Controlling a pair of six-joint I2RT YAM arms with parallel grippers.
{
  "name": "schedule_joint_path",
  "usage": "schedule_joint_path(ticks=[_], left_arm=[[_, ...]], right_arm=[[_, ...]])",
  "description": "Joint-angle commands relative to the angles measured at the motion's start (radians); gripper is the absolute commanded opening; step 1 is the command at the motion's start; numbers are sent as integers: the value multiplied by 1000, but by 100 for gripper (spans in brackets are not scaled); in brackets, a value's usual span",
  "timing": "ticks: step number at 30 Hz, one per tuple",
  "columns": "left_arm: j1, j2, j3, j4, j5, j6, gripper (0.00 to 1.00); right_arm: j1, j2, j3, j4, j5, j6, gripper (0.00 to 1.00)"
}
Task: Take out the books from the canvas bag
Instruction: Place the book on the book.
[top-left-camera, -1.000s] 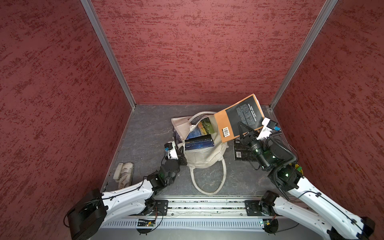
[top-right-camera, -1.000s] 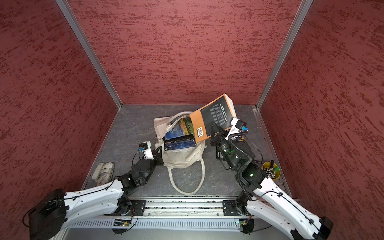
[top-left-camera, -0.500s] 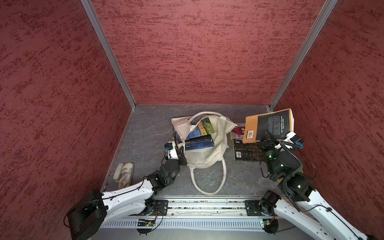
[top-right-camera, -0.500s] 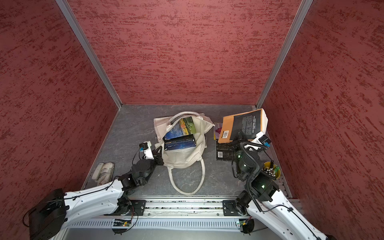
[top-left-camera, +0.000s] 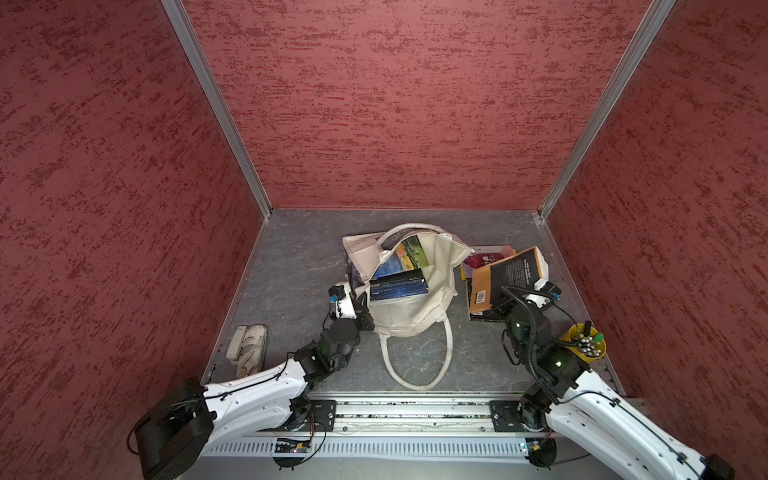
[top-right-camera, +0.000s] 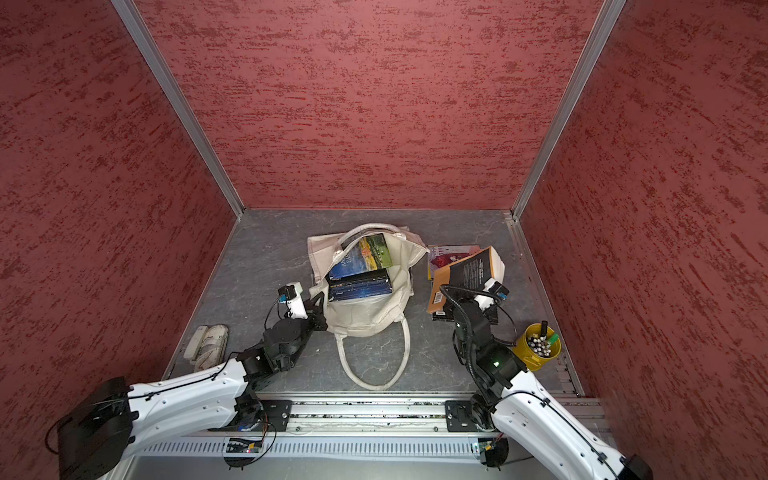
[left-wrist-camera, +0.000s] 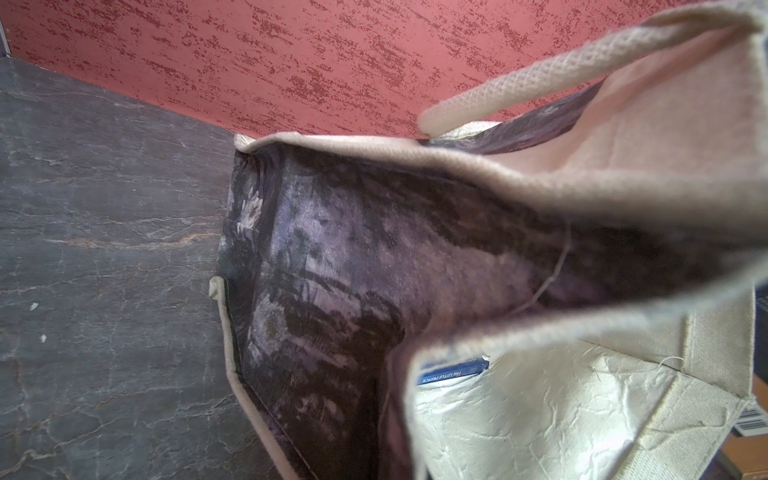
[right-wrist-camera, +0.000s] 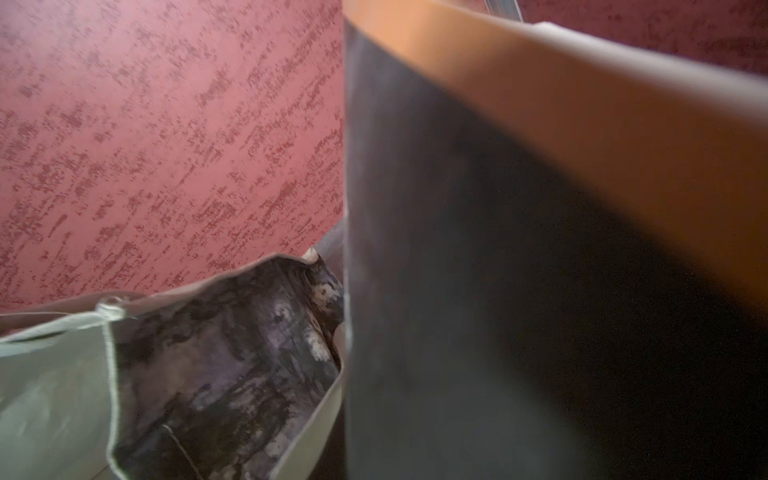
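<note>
Next, my right gripper lowers and levels over the black book on the floor, then releases, as the orange-brown and black book still hangs tilted above it.
The cream canvas bag (top-left-camera: 415, 320) (top-right-camera: 365, 320) lies open mid-floor, its long handle looped toward me. Inside it a landscape-cover book (top-left-camera: 405, 257) rests on dark navy books (top-left-camera: 399, 284). My left gripper (top-left-camera: 362, 297) (top-right-camera: 319, 298) is shut on the bag's left rim; its wrist view shows the dark print (left-wrist-camera: 332, 270) and a blue book spine (left-wrist-camera: 453, 372), not the fingers. My right gripper (top-left-camera: 505, 305) (top-right-camera: 453, 305) is shut on an orange-brown and black book (top-left-camera: 505, 276) (right-wrist-camera: 540, 249), tilted over the books lying right of the bag.
On the floor right of the bag lie a red-and-white book (top-left-camera: 484, 259) and a black book (top-left-camera: 484, 313). A yellow bucket of pens (top-left-camera: 586, 345) stands by the right wall. A white bundle (top-left-camera: 249, 349) lies near the left wall. Red walls enclose three sides.
My right arm has carried the orange-brown and black book from above the bag to the right and down over the books on the floor. The left arm and the bag have stayed put.
</note>
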Motion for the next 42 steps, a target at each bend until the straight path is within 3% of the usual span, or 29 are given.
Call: schedule_joint_path(ticks=[1, 15, 24, 31, 37, 42], left_arm=[[3, -6, 25, -3, -25, 1, 0], [3, 6, 30, -3, -28, 4, 0], [5, 8, 27, -3, -31, 4, 0], [4, 11, 29, -3, -28, 4, 0], [4, 7, 29, -3, -33, 4, 0], [4, 16, 33, -3, -30, 3, 0]], right_arm=[[-46, 15, -21, 177, -92, 74, 0], [-293, 227, -206, 529, -426, 179, 0], [-358, 262, -238, 435, -394, 267, 0], [-442, 424, -229, 512, -548, 228, 0], [-477, 445, -251, 528, -580, 247, 0], [-488, 421, -241, 465, -564, 239, 31]])
